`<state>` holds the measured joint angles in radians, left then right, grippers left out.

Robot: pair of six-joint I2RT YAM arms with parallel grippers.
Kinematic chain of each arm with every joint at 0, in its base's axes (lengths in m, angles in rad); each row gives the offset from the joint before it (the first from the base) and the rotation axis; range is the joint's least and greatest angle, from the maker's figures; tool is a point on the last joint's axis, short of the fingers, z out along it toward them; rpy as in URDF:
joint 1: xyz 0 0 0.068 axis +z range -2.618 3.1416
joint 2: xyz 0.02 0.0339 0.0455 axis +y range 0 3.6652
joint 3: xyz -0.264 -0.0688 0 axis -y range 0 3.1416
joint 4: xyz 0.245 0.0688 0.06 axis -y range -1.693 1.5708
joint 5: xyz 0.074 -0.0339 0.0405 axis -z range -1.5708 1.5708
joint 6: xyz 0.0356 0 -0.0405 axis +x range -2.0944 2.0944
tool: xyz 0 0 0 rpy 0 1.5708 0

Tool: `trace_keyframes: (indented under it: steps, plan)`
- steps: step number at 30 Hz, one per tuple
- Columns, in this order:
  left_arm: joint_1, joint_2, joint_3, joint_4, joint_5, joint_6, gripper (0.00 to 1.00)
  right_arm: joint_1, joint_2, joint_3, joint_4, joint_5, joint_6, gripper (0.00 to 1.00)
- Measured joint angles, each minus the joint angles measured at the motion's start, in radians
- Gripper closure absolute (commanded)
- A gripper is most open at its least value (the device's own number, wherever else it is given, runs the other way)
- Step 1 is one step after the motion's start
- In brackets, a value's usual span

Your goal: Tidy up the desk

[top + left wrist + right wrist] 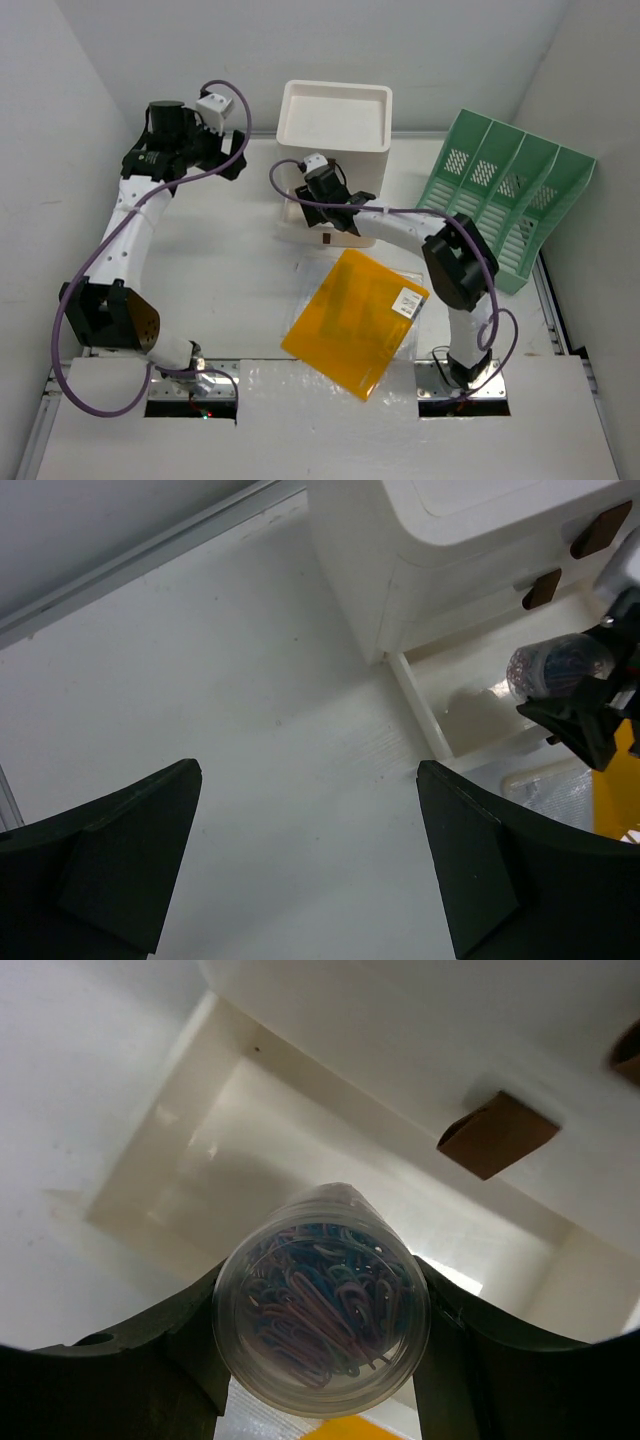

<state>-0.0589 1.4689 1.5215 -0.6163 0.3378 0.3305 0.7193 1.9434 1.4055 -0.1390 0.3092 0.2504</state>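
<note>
My right gripper moves down between the drawer's sides next and releases the jar on the drawer's bottom, because the open bottom drawer [250, 1130] is empty beneath the jar.
The desk [230, 260] is a white tabletop with a thin metal rim. My right gripper [322, 1310] is shut on a clear round jar of coloured paper clips [322, 1305]. It holds the jar just above the open bottom drawer [250, 1130] of the white drawer box [335, 120]. The left wrist view shows the same jar [555, 665] over that drawer [470, 695]. My left gripper [308, 770] hangs open over bare desk [200, 660] left of the box, nothing between its fingers.
An orange folder [355, 320] with a white label lies on the desk in front of the drawer box, partly over a clear plastic sleeve. A green slotted file rack [510, 190] stands at the right. Brown handles [497, 1135] mark the shut drawers above.
</note>
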Motion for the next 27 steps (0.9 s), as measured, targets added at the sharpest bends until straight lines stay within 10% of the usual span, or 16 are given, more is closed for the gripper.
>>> trace_keyframes:
  steps: [7,15,27]
  plan:
    - [0.0,0.018,-0.006,0.007,0.01,0.0,0.12,0.0,0.129,0.062,-0.019,0.066,0.087,0.88]
    - [0.0,0.026,-0.017,0.008,0.02,0.0,0.12,-0.006,0.202,0.108,0.0,0.081,0.153,0.24]
    - [0.0,0.048,-0.016,0.013,0.046,-0.007,0.12,-0.008,0.144,0.064,0.023,0.031,0.14,0.17]
